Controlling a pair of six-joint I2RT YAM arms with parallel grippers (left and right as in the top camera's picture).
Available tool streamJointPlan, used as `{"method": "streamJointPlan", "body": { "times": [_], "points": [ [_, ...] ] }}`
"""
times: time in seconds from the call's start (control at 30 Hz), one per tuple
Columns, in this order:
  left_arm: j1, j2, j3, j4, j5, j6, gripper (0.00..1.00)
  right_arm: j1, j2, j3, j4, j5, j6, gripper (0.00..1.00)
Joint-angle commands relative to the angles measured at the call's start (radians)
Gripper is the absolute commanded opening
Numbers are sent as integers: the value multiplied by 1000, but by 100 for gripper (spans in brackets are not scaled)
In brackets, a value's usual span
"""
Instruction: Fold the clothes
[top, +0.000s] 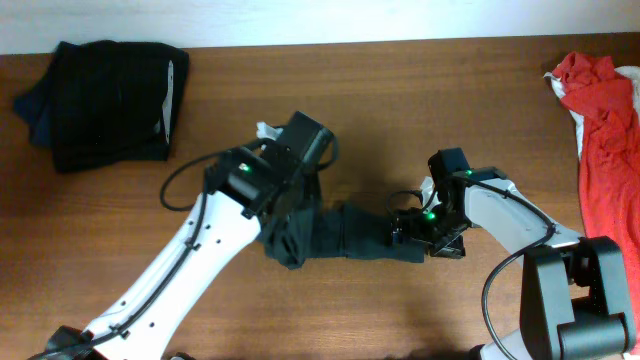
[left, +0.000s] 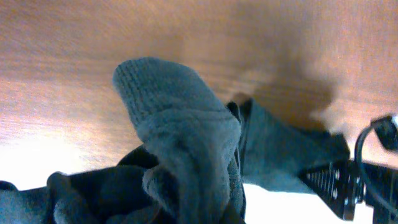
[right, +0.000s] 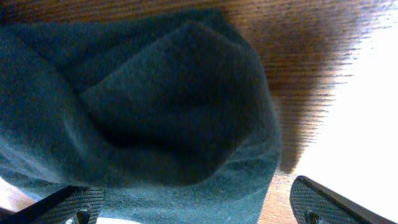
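The garment's flat end (top: 400, 249) (left: 292, 162) is to the right of my left gripper in the overhead view, so I need to swing the lifted cloth over onto it and let go.
A dark teal garment (top: 350, 243) lies in a rumpled strip on the wooden table (top: 420, 90), stretched between my two arms. My left gripper (top: 285, 218) is at its left end, and the cloth is bunched up and lifted there. In the left wrist view the knit fabric (left: 180, 143) fills the foreground and hides the jaws. My right gripper (top: 415, 232) is at the right end. In the right wrist view its two fingers (right: 186, 208) are wide apart with the garment's folded end (right: 155, 106) lying between them, not pinched.
A folded black pile of clothes (top: 105, 100) sits at the back left. A red garment (top: 605, 130) with a white piece lies along the right edge.
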Motion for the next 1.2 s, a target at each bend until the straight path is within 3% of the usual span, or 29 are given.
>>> {"method": "streamJointPlan", "body": {
  "times": [0.0,0.2,0.5,0.7,0.97,1.0,1.03,1.07,1.17],
  "points": [
    [54,-14,43,-85,-67,-6,0,6,-3,35,-54,0,-45,99],
    [179,-16,83,-249,-152,-39,1,5,-3,301,-306,150,-44,99],
    [184,-16,245,-363,-219,-39,0,-180,-3,337,-357,189,-67,99],
    [37,24,242,-260,-85,-39,0,-183,-3,324,-353,177,-66,99],
    [-173,375,241,-32,54,-39,1,-184,-3,314,-340,174,-67,99],
    [-182,403,241,-20,55,-39,4,-184,-3,314,-340,174,-67,99],
    [-193,440,241,-6,67,-39,29,-184,-3,314,-340,170,-66,99],
    [-200,460,241,-3,89,-39,47,-184,-3,314,-339,171,-67,99],
    [-202,455,250,-7,124,-39,50,-184,-3,314,-338,171,-66,99]
  ]
}}
